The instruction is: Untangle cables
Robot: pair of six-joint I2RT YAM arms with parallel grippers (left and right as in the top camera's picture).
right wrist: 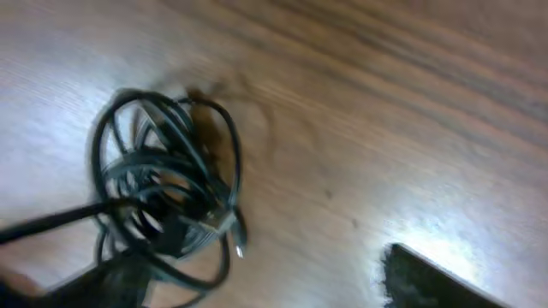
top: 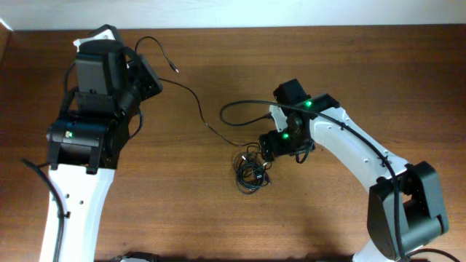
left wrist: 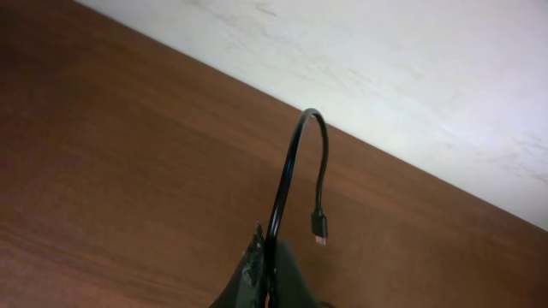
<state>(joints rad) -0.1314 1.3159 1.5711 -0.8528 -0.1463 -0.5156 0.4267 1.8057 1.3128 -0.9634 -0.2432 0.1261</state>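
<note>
The piece of cable already stretches out from the knot [top: 251, 173] and its plug hangs free. Next, my left gripper comes down toward the tabletop beneath and releases it.
The cables lie as a small dark knot [top: 251, 173] on the brown table, right of centre. One thin strand [top: 198, 102] runs from the knot up and left to my left gripper [top: 151, 78]. In the left wrist view, my left gripper [left wrist: 270, 274] is shut on this strand [left wrist: 295, 145], which arcs upward and ends in a small plug [left wrist: 318, 229] hanging free. My right gripper [top: 277, 149] hovers at the knot's upper right. In the right wrist view it [right wrist: 274, 291] is open, and the knot [right wrist: 163, 197] lies by its left finger, not gripped.
A thicker black cable of the right arm [top: 240, 104] arcs over the table above the knot. The table's far edge [left wrist: 402, 158] meets a pale surface behind the left gripper. The left arm's white base [top: 73, 204] stands at the left.
</note>
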